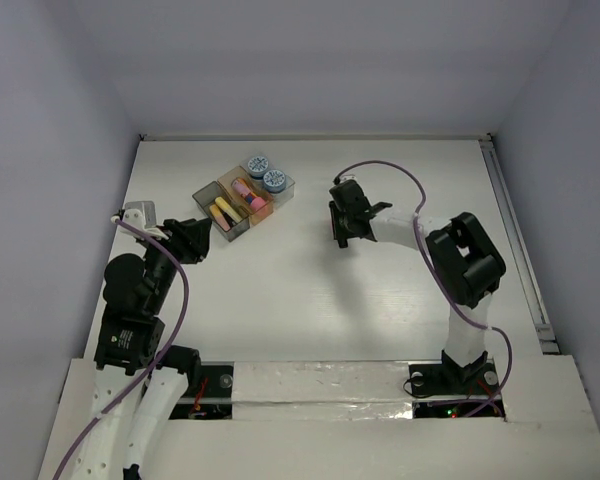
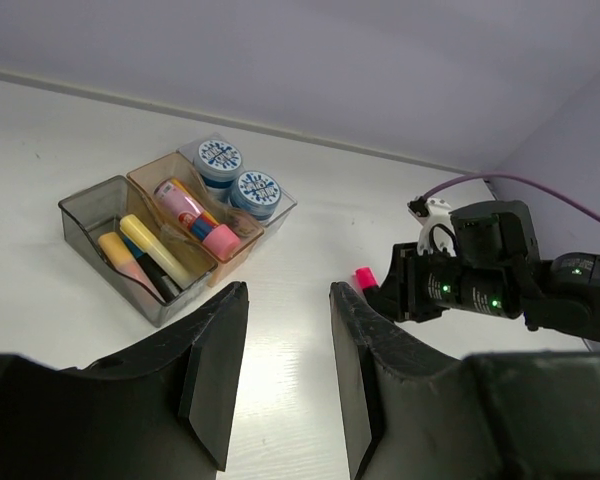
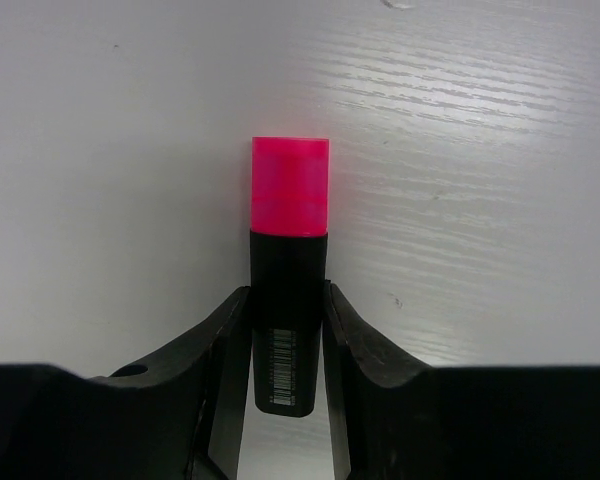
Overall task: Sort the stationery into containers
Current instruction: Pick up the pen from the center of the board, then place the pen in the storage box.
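I will lift my right gripper next and move it over the smoky grey bin [image 1: 221,210], which is to its left in the top view, and let go of the red-black highlighter next to the other highlighters.
My right gripper [image 3: 287,295] is shut on the black body of a red-black highlighter [image 3: 290,220], with both jaws against its sides and its pink cap pointing away from the wrist. The left wrist view shows the highlighter's cap [image 2: 363,276] poking out of the right gripper [image 2: 395,290], low over the table. The containers [image 1: 242,200] stand in a row at the back left. The smoky grey bin [image 2: 85,215] holds a yellow highlighter [image 2: 155,248] and an orange one [image 2: 120,255]. The tan bin [image 2: 145,178] holds a pink bottle-shaped piece [image 2: 195,215]. Two lidded jars [image 2: 220,155] [image 2: 256,187] sit in the clear bin. My left gripper [image 2: 288,292] is open and empty, just short of the bins.
White walls close the table at the back and sides. A metal rail [image 1: 515,230] runs along the right edge. A purple cable [image 1: 390,170] loops over the right arm. Bare white tabletop [image 1: 310,310] lies between the two arms.
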Controlling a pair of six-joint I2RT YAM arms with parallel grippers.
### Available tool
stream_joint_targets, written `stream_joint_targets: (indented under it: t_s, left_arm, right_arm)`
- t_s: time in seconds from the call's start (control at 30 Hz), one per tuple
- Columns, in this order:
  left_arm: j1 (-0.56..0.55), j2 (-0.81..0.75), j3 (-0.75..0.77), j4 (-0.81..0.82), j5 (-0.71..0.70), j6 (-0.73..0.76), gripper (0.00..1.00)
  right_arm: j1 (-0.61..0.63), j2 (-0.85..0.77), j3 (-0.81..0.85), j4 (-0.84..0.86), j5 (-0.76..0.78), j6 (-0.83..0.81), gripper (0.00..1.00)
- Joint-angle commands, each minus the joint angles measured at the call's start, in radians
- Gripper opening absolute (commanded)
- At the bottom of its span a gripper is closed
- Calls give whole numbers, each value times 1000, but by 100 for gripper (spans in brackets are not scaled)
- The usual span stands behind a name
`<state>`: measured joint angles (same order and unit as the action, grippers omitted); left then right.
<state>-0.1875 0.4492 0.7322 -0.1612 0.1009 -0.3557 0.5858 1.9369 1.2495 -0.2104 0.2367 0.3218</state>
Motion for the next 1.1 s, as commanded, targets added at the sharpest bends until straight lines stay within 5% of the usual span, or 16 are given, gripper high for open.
stream_joint_targets:
  t_s: [0.0, 0.23, 0.33, 0.5, 0.77, 0.9, 0.97, 1.07]
  left_arm:
    - [8, -3, -2, 43, 6, 6, 35]
    - [8, 2, -1, 45, 6, 6, 35]
    - [8, -4, -2, 43, 10, 7, 35]
    - [8, 20, -4, 43, 17, 7, 35]
    - [8, 13, -5, 46, 14, 7, 35]
    - [8, 17, -2, 43, 5, 9, 35]
    - [8, 14, -2, 43, 6, 9, 35]
    - [8, 12, -1, 45, 0, 9, 35]
  right_arm:
    - [35, -48, 45, 25, 4, -29, 10]
    - [138, -72, 163, 190, -176, -56, 10]
    - [169, 16, 280, 287, -336, -29, 10]
    - [221, 222, 484, 411, -388, 34, 10]
    - [253, 526, 973, 315, -432, 40, 11]
    - [263, 596, 1056, 272, -413, 30, 13]
    - [263, 612, 1065, 266, -418, 30, 18]
    - [263, 608, 1067, 259, -410, 20, 46]
